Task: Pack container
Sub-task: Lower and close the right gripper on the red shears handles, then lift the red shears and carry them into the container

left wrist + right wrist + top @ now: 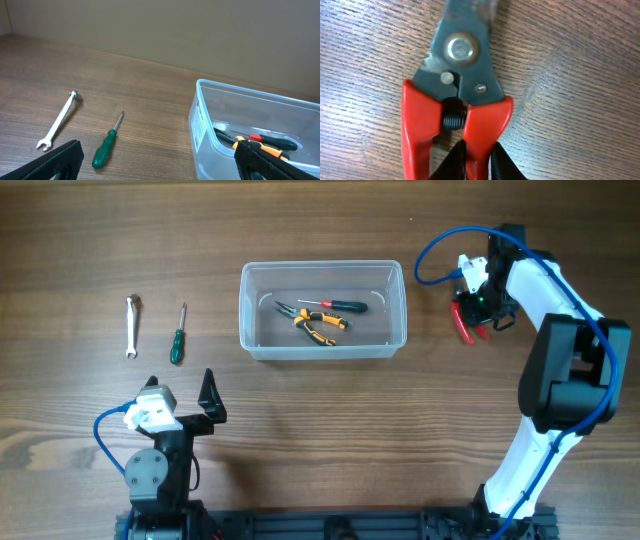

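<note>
The robot's right gripper will next lift the cutters to the left in the overhead view over the side of the container (247, 310), lower them onto the orange-handled pliers (322, 326), and let them go.
The clear container (247, 310) stands mid-table and holds orange-handled pliers (322, 326) and a black screwdriver with a red collar (340, 305). It also shows at the right of the left wrist view (200, 120). My right gripper (478, 315) is to the right of the container. In the right wrist view its fingers (479, 160) are shut on one handle of the red-handled cutters (420, 130), which sit low over the wood (464, 323). My left gripper (181, 392) is open and empty near the front left; its fingers frame the left wrist view (160, 160).
A green-handled screwdriver (178, 338) and a silver wrench (132, 325) lie side by side on the wood left of the container. Both also show in the left wrist view, the screwdriver (106, 147) and the wrench (59, 120).
</note>
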You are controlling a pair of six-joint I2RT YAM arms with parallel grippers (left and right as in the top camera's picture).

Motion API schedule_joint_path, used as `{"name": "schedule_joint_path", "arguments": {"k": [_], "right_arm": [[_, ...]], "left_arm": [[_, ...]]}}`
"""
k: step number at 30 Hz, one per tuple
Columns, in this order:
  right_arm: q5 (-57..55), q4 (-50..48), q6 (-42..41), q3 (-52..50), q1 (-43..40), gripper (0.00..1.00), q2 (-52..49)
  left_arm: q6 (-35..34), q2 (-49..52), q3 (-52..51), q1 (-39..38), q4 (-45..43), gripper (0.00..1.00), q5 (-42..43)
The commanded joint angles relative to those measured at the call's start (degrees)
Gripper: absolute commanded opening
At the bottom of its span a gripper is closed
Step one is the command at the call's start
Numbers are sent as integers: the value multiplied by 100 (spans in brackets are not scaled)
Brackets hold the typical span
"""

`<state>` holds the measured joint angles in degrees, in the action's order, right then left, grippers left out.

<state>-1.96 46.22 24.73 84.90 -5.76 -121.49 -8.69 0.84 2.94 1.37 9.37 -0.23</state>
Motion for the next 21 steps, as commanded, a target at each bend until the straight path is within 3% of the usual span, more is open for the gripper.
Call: {"name": "schedule_joint_path", "arguments": {"k": [1, 9, 16, 21], "right_arm": [[-61, -15, -164, -28, -2, 15, -227], [-59, 24, -573, 103, -2, 4, -227], [-59, 398, -824, 586, -2, 4, -225], [490, 1051, -802, 1545, 13, 4, -219]], "left_arm": [[94, -46, -37, -37, -22, 100, -72], [94, -46, -37, -35, -22, 100, -72], [94, -46, -37, -35, -22, 100, -72], [94, -46, -37, -35, -22, 100, -72]]}}
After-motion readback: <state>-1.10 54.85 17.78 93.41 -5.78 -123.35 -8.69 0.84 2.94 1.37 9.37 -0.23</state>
